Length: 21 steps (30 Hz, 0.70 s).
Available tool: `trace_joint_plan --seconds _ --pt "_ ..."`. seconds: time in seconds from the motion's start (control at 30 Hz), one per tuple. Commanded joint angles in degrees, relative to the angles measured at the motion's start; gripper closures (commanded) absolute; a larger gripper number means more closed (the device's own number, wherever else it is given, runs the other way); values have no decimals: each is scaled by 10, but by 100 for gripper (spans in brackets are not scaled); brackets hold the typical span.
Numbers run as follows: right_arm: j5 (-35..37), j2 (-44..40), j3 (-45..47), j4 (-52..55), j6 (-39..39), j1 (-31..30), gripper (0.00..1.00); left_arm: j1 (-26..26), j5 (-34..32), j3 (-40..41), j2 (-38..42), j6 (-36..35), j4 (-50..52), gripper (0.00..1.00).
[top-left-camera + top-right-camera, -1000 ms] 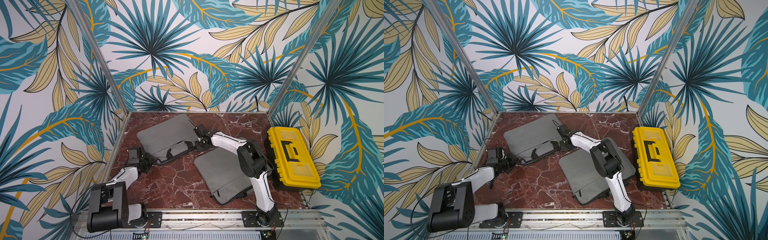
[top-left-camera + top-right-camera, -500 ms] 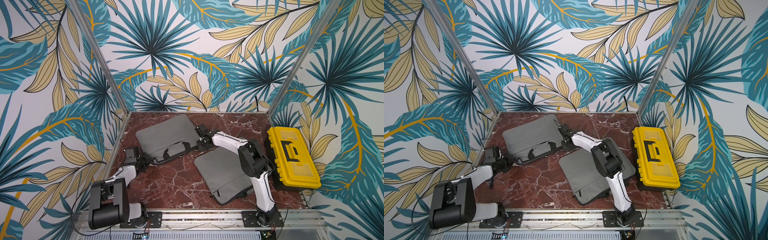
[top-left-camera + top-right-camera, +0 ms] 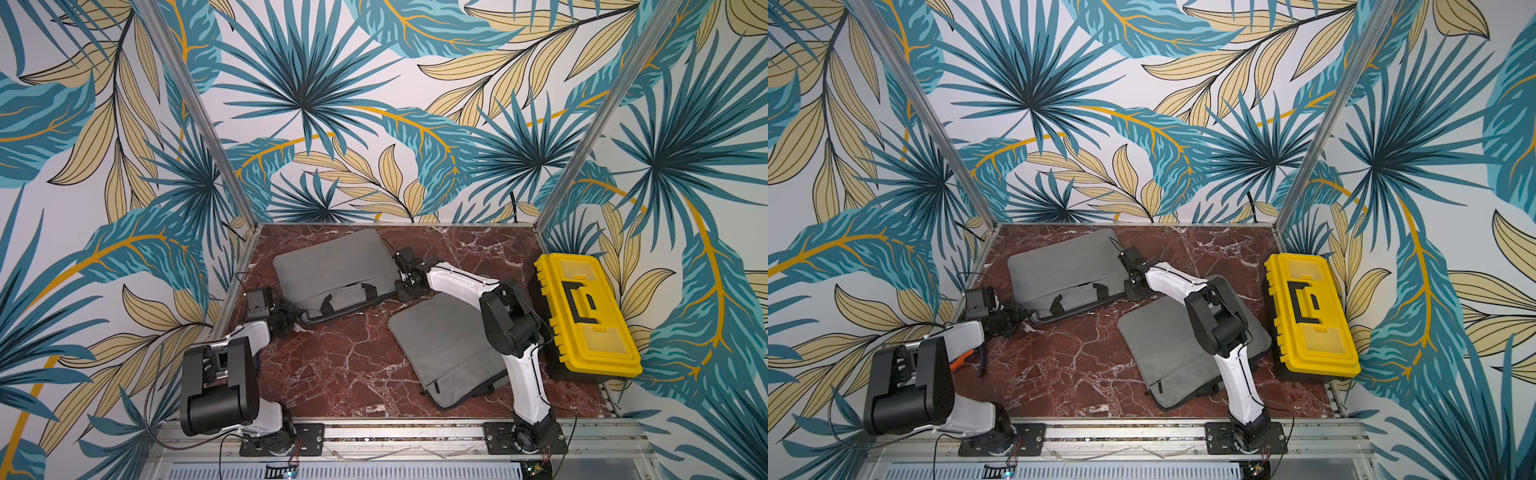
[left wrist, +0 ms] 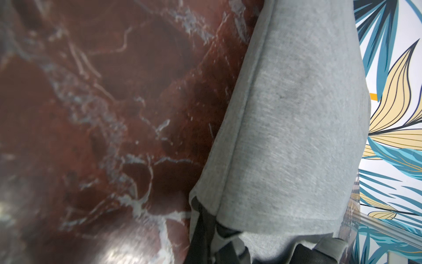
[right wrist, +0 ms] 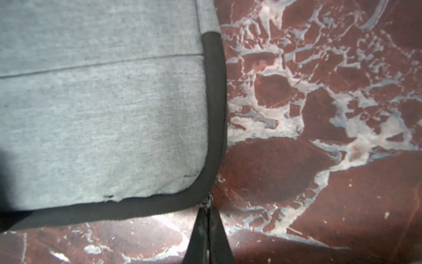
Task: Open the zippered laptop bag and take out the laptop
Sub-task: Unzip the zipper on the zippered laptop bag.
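Next, my left gripper pushes outward with the bag's near corner and releases the corner there, as the bag lies askew with its left end closer to me than its right.
A grey laptop bag [image 3: 332,266] [image 3: 1065,268] with black handles lies at the back left of the red marble table. My right gripper [image 3: 408,286] [image 3: 1133,291] is at its near right corner. In the right wrist view the gripper [image 5: 208,209] is shut on the metal zipper pull [image 5: 209,200], at the rounded corner of the black zipper band [image 5: 214,114]. My left gripper [image 3: 296,319] [image 3: 1025,318] is shut on the bag's near left corner. The left wrist view shows the grey fabric [image 4: 285,137] filling much of the right half of the frame above that gripper [image 4: 219,248]. The laptop is hidden.
A second grey bag [image 3: 444,349] [image 3: 1175,345] lies flat near the front right, partly under my right arm. A yellow toolbox [image 3: 586,316] [image 3: 1312,311] stands along the right edge. Patterned walls close in the left, back and right sides.
The bag has shifted and turned slightly toward the back. My left gripper drew a little to the left with its corner, and my right gripper crept right with the pull. Both stayed shut.
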<state>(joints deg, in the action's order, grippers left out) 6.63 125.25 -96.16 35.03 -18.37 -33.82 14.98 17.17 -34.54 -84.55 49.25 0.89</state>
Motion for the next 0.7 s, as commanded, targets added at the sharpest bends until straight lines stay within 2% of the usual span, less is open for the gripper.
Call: trace_joint_plan --seconds 0.0,0.33,0.5,0.67 --pt "11 -19 18 30 2 12 100 20 -53 -42 -26 -4 -44 100" --pt "-25 -4 9 23 -12 2 100 26 -8 -156 -135 -32 -56 83" --pt "-31 -1 5 25 -15 1 100 26 26 -169 -151 -30 -55 76" --pt "-29 2 -4 33 -15 0 100 26 34 -140 -110 -19 -55 50"
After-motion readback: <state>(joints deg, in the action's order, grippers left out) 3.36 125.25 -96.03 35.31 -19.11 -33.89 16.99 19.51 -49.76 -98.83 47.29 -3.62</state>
